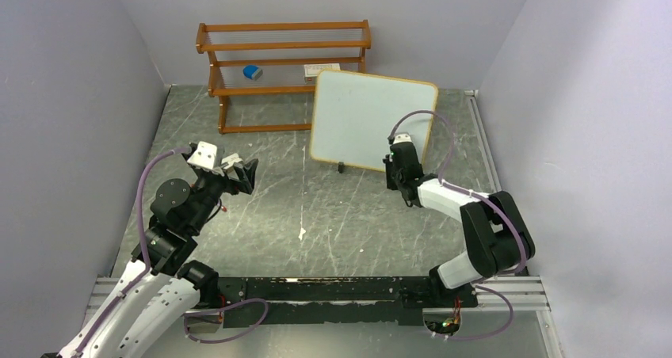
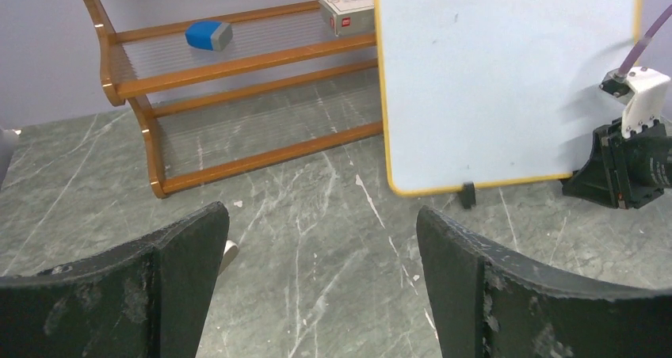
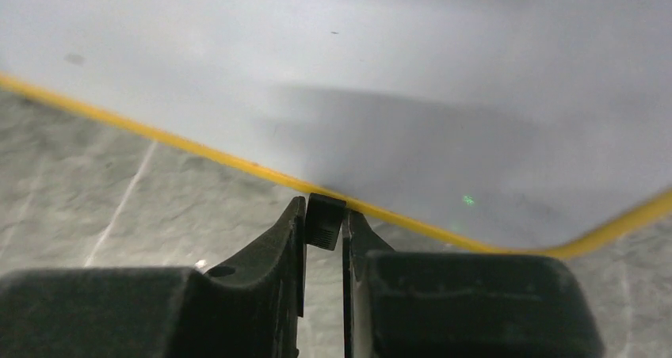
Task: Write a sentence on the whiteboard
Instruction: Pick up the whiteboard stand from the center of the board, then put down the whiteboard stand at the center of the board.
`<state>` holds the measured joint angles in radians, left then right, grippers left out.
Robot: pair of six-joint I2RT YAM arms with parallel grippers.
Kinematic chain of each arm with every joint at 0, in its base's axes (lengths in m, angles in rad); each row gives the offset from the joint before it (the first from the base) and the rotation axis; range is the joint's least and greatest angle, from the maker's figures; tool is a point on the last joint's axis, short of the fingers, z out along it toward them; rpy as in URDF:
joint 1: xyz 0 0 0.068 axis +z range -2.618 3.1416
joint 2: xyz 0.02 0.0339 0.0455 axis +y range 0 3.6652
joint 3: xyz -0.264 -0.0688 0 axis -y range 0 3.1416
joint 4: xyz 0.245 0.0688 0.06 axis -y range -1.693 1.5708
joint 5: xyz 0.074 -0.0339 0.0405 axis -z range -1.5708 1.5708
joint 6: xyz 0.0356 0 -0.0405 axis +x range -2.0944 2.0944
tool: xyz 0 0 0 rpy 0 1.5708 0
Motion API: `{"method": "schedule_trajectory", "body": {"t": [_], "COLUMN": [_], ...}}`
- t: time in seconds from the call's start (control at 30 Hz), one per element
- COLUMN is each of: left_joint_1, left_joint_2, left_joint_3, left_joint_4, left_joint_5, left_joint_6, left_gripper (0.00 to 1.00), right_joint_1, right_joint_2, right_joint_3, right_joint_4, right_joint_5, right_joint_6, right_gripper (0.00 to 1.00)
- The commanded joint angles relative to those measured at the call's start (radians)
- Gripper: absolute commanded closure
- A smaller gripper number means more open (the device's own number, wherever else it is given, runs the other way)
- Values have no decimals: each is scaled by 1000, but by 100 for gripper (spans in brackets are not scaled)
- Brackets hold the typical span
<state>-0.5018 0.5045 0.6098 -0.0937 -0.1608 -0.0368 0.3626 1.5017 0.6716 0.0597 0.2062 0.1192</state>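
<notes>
I will next move my right gripper back and toward the pale scrap, and the held whiteboard will turn with it.
The whiteboard stands tilted on the grey table, its yellow-framed white face blank except for small specks. In the right wrist view the whiteboard fills the top, and my right gripper is shut on a small black foot at the board's lower edge. From above, that right gripper sits at the board's lower right. My left gripper hovers left of the board, open and holding nothing. The left wrist view shows the left gripper with its jaws wide apart, facing the whiteboard and its other foot.
A brown slatted shelf rack stands at the back left against the wall. A blue eraser and a white box lie on its middle shelf. Grey walls close in both sides. A small pale scrap lies mid-table.
</notes>
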Motion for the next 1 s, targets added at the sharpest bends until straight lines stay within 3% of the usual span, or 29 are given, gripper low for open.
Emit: {"method": "schedule_trajectory", "body": {"t": [0.0, 0.3, 0.53, 0.97], "left_joint_1": [-7, -10, -14, -17], "left_joint_2": [-16, -19, -23, -20], "left_joint_3": [-8, -2, 1, 2], "left_joint_4": [29, 15, 9, 1], "left_joint_5": [-1, -19, -33, -63], "left_joint_6": [9, 7, 6, 2], "left_gripper": [8, 9, 9, 9], "right_joint_1": [70, 149, 243, 335], "right_joint_2": [-51, -31, -76, -120], "right_joint_3": [-22, 4, -118, -176], "right_joint_4": [-30, -20, 49, 87], "right_joint_5": [-111, -117, -37, -55], "right_joint_6": [8, 126, 222, 195], "right_gripper": [100, 100, 100, 100]}}
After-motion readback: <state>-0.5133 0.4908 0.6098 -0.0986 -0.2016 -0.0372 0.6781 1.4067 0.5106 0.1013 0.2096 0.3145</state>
